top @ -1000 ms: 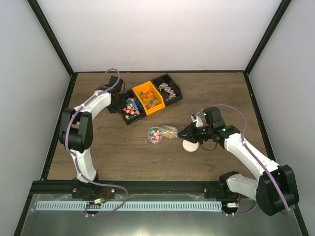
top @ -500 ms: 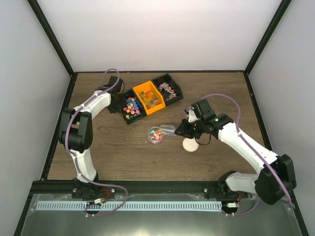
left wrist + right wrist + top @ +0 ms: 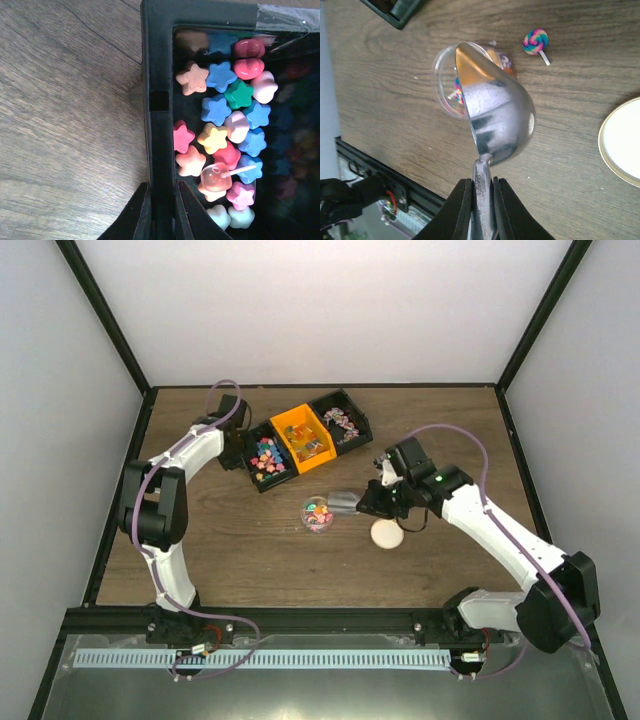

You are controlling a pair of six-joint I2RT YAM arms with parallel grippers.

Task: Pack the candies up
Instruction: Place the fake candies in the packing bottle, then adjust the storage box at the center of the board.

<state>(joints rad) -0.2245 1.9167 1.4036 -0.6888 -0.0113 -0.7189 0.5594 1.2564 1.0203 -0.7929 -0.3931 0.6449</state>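
Next, my right gripper swings away from the jar, past the cream lid, then lowers the scoop to the table.
The candies are small coloured stars and hearts lying in a black bin. My left gripper is shut on that bin's wall. My right gripper is shut on the handle of a metal scoop. The scoop is tipped over the clear jar, its rounded back towards the wrist camera. Some candies show inside the jar. A swirled lollipop lies on the table beside the jar.
An orange bin and a second black bin stand in a row with the first one. The cream lid lies flat just right of the jar, under my right arm.
My right arm has risen a little, tipping the scoop at the jar. The left arm has stayed still.
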